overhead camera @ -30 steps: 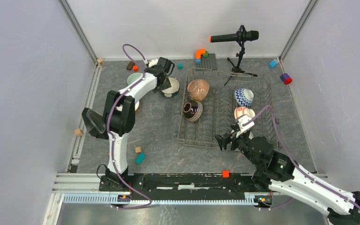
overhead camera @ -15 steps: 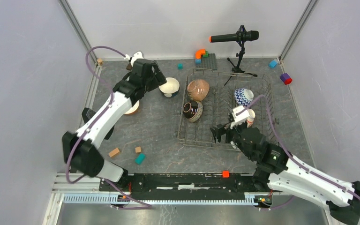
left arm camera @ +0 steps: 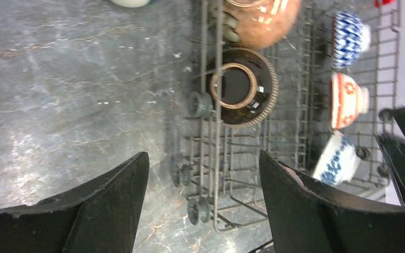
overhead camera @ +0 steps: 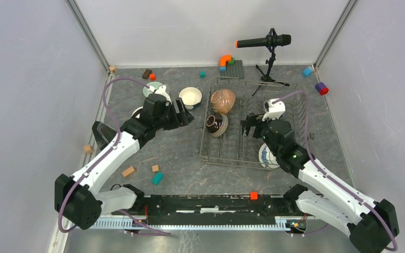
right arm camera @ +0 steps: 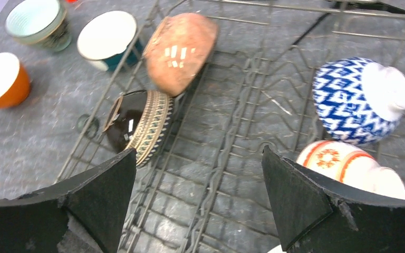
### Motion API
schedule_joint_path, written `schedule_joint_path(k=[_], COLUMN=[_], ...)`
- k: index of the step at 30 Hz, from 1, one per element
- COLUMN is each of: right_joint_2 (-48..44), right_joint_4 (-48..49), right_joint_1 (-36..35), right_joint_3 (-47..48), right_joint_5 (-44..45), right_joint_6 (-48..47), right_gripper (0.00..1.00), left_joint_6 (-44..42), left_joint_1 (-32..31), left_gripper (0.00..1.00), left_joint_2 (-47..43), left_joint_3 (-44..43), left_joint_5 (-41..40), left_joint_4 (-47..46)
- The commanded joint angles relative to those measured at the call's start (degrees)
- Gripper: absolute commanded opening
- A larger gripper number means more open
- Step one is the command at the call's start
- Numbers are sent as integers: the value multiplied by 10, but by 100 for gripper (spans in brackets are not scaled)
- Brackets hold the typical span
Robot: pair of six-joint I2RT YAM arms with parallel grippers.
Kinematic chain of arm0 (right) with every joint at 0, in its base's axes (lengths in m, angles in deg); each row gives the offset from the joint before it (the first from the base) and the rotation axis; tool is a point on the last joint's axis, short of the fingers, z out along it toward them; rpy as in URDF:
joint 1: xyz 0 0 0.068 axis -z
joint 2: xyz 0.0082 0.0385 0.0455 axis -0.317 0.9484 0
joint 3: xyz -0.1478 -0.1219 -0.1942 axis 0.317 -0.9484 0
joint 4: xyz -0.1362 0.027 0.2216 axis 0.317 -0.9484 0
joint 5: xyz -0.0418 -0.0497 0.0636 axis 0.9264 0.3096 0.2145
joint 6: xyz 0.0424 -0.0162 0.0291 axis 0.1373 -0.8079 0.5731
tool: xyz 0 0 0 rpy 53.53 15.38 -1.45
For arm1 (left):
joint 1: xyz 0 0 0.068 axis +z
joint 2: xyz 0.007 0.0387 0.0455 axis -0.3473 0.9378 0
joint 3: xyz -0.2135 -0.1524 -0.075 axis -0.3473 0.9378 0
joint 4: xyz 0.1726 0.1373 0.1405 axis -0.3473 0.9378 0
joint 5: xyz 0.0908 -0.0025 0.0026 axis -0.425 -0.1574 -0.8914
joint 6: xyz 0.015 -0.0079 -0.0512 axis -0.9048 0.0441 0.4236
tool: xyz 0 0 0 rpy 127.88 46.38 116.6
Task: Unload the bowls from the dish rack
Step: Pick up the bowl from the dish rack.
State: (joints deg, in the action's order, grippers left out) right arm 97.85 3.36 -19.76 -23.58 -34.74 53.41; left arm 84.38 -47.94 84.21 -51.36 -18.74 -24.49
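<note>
My right gripper goes down and to the left in the top view next, levelling out toward the dark striped bowl's exposed rim [overhead camera: 224, 126] [right arm camera: 157, 138], which lies that way.
The wire dish rack [overhead camera: 229, 153] lies right of centre. A brown speckled bowl [overhead camera: 223, 100] and a dark striped bowl [overhead camera: 217, 125] lean in its left half, and a blue-white bowl [overhead camera: 267, 157] sits near its front right. The right wrist view also shows the blue zigzag bowl [right arm camera: 358, 100] and the red-white bowl [right arm camera: 348, 163]. My right gripper [right arm camera: 199, 153] hangs open over the rack's middle, holding nothing. My left gripper [left arm camera: 203, 155] is open and empty above the tabletop beside the rack's left edge. A cream-lined teal bowl [overhead camera: 191, 97], a pale green bowl [right arm camera: 37, 23] and an orange bowl [right arm camera: 2, 79] stand outside the rack.
A microphone on a tripod [overhead camera: 266, 42] stands behind the rack. Next to it is a grey studded plate [overhead camera: 235, 68] with orange blocks. Small toy blocks [overhead camera: 158, 177] lie front left, and others [overhead camera: 321, 88] sit at the back right. Walls close in on three sides.
My left arm pulled back from the back-left bowls toward the rack's left side, jaws opening wider. My right arm moved from the rack's front edge up over its middle, uncovering the blue-white bowl.
</note>
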Motion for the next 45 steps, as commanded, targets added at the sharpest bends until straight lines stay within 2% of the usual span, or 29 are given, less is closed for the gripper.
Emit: schedule_joint_path(k=[1, 7, 10, 13, 20, 29, 34, 45], right_joint_2=[-34, -28, -2, 36, 148, 257, 303, 392], right_joint_4=[53, 79, 165, 258, 380, 429, 495, 557], right_joint_1=[57, 90, 94, 95, 94, 95, 96, 96], right_joint_3=[-32, -65, -104, -134, -134, -100, -95, -68], right_joint_5=[-68, -153, -259, -308, -333, -289, -296, -332], right_joint_6=[28, 46, 82, 134, 199, 258, 292, 334], right_gripper=[93, 90, 87, 86, 84, 85, 85, 72], left_joint_6=[-30, -9, -9, -10, -20, -27, -46, -56], left_joint_1=[-33, -53, -64, -71, -84, -89, -89, -89], left_gripper=[82, 82, 82, 82, 82, 82, 82, 80], left_joint_2=[-49, -76, -68, -60, -45, -33, -3, 49], left_joint_3=[-4, 18, 15, 15, 9, 9, -6, -24], left_joint_5=[30, 60, 76, 68, 37, 12, -5, -40], left_joint_4=[-35, -66, -64, -59, -40, -32, -12, 17])
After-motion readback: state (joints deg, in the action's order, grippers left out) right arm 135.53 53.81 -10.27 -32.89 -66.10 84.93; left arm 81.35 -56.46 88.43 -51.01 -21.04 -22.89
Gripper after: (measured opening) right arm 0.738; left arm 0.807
